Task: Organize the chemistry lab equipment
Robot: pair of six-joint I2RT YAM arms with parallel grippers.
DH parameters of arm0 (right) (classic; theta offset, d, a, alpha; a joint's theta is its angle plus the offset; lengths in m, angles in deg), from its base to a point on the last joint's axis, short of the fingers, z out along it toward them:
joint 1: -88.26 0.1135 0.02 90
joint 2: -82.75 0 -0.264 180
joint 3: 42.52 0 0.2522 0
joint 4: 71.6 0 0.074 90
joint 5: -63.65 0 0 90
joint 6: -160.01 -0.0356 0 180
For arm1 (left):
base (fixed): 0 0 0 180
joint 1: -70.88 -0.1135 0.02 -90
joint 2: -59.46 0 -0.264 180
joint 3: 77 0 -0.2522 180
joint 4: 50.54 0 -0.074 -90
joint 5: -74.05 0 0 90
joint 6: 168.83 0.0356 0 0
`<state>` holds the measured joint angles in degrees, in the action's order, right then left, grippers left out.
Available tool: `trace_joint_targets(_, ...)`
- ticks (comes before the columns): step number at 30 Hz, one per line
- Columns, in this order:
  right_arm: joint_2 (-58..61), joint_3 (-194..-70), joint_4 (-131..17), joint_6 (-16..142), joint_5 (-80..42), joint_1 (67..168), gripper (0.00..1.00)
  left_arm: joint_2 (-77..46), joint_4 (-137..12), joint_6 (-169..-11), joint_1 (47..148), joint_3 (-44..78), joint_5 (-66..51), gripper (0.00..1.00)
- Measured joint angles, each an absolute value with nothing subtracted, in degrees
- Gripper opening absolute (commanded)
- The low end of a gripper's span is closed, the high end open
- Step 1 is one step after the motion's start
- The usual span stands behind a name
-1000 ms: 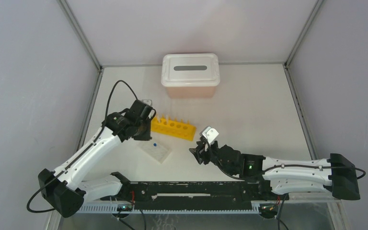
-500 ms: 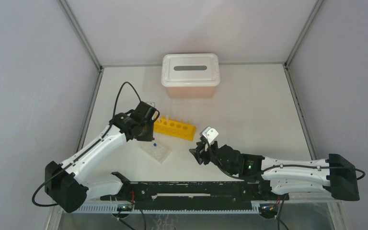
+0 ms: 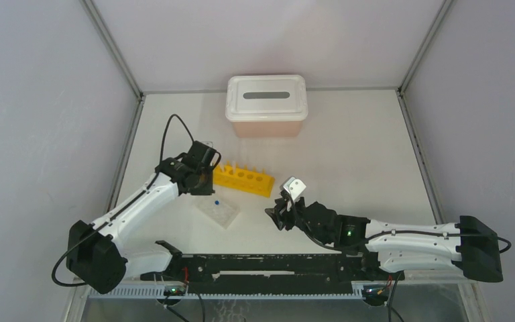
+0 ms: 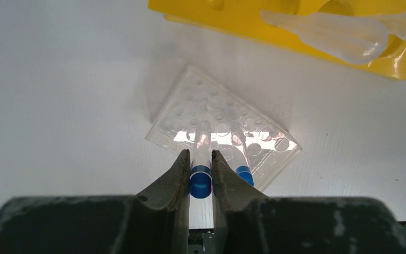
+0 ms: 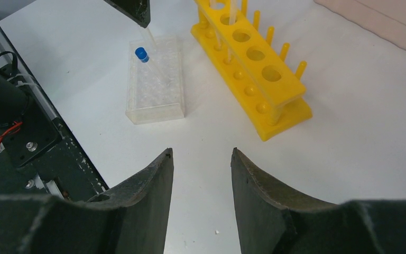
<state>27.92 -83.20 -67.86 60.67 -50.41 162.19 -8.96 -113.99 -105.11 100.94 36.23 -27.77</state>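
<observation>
The wells beside the tilted vial (image 3: 210,206) (image 4: 205,122) are below my left gripper. I need to lower this gripper next until the rounded end of the held vial goes into the plate, and then let go.
My left gripper (image 4: 201,154) is shut on a blue-capped vial (image 4: 201,180) and holds it over the clear gridded well plate (image 4: 211,114). A second blue-capped vial (image 4: 245,174) stands tilted in the plate. In the top view the left gripper (image 3: 206,184) hangs between the plate (image 3: 218,213) and the left end of the yellow tube rack (image 3: 243,179). Two translucent bulb-topped plastic droppers stand (image 4: 343,34) upright in the rack (image 4: 254,21). My right gripper (image 5: 201,153) is open and empty above bare table, near the plate (image 5: 156,98) and rack (image 5: 254,61); it also shows in the top view (image 3: 276,216).
The pink box with a white slotted lid (image 3: 266,105) stands at the back centre; its edge shows in the right wrist view (image 5: 386,16). A black rail (image 3: 268,265) runs along the near table edge. Grey walls close the left and right sides.
My left gripper has shifted a little to the right, toward the rack's left end and over the well plate, still holding the vial. The right arm has not moved.
</observation>
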Motion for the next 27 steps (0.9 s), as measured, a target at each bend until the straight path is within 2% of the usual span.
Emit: trace_joint_targets(27,27.01,-82.65,-68.78,60.45,-48.72,160.99,0.51,-11.19,-110.60,-104.20,99.65,37.93,-26.24,0.10)
